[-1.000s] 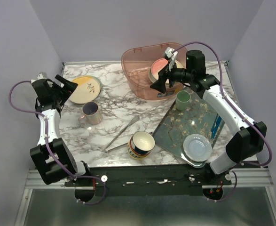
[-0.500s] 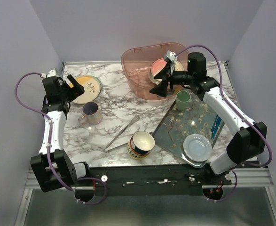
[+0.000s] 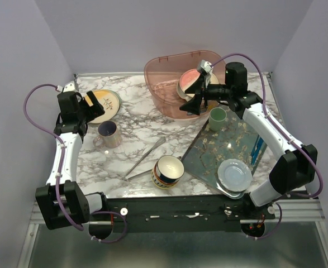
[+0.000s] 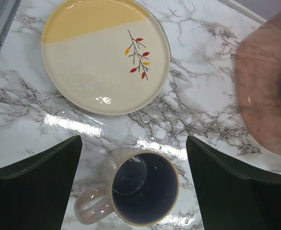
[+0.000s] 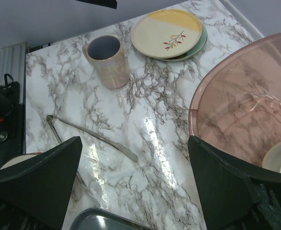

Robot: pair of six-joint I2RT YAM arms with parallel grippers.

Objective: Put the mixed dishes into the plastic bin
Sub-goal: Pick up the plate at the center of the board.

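Note:
The left gripper needs to move down next, tilt its fingers toward level and close on the cream-and-yellow plate's rim away from the bin (image 4: 57,88), because the plate lies flat below.
The pink plastic bin (image 3: 169,84) stands at the back and holds a pink-and-cream dish (image 3: 190,79). A cream-and-yellow plate (image 4: 106,52) lies on a mint-green plate (image 5: 201,40) at the back left. The lilac mug (image 4: 142,191) stands upright just in front of them. My left gripper (image 4: 133,141) is open and empty above the mug, which sits between the fingers (image 4: 35,187). My right gripper (image 3: 190,104) is open and empty, hovering by the bin's front wall (image 5: 245,105). The navy-and-yellow bowl (image 3: 168,170) stands at the front middle.
Metal tongs (image 3: 144,159) lie between the mug and the navy bowl. A floral tray (image 3: 225,148) at the right carries a green cup (image 3: 217,118), a pale saucer (image 3: 234,174) and a blue object (image 3: 257,148).
My left gripper has shifted slightly right, close to the plate and the mug. My right gripper has shifted slightly right by the bin's front.

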